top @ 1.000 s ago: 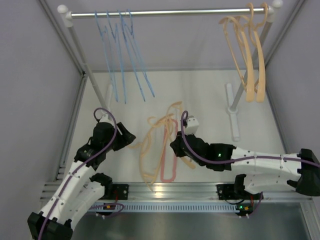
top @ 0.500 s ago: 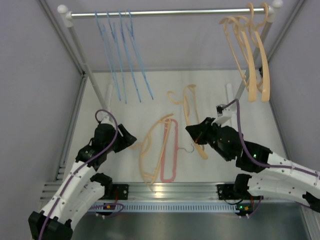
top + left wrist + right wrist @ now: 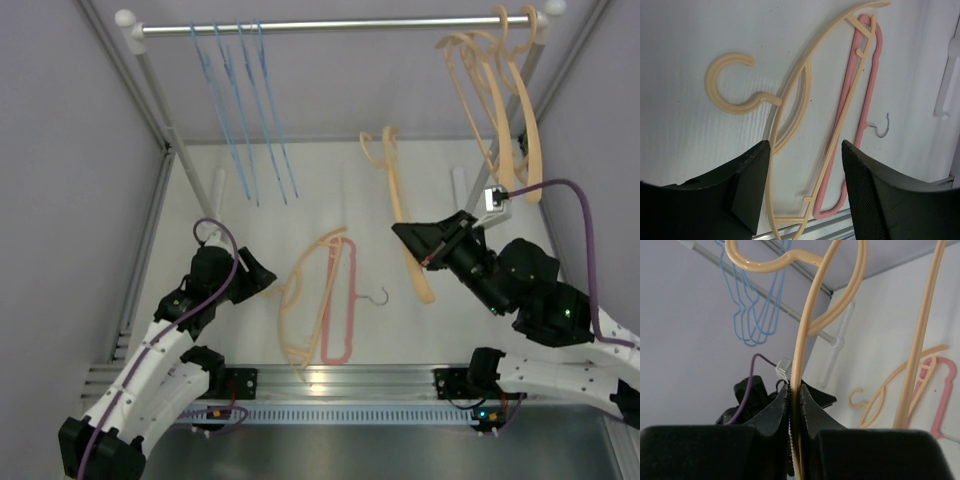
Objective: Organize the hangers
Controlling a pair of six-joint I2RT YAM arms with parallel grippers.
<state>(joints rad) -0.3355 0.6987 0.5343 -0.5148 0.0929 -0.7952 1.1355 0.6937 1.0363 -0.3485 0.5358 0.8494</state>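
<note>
The robot's right gripper needs to rise outward and release its hanger on the silver bar [image 3: 350, 22] beside the matching peach hangers, since that bar is above and outward of the gripper.
My right gripper [image 3: 410, 240] [image 3: 795, 396] is shut on a peach hanger [image 3: 397, 195] [image 3: 808, 315] and holds it in the air, hook uppermost, above the middle of the table. Another peach hanger [image 3: 295, 290] [image 3: 805, 85] and a pink-red hanger [image 3: 343, 310] [image 3: 867, 95] with a metal hook [image 3: 883, 129] lie flat on the table. My left gripper [image 3: 262, 277] [image 3: 806, 165] hovers open to the left of them, by the peach hanger's hook, nothing between its fingers. Several light-blue wire hangers [image 3: 245, 110] [image 3: 760, 305] hang at the left of the silver rail [image 3: 350, 22], several peach ones [image 3: 500, 100] at its right.
The rack's slanted uprights stand on white feet [image 3: 465, 235] at the back left and right of the table. Grey walls close in both sides. An aluminium strip [image 3: 340, 378] runs along the near edge by the arm bases.
My right gripper has lifted one peach hanger off the pile and carried it up, right and toward the back. The left arm has stayed put, still open.
</note>
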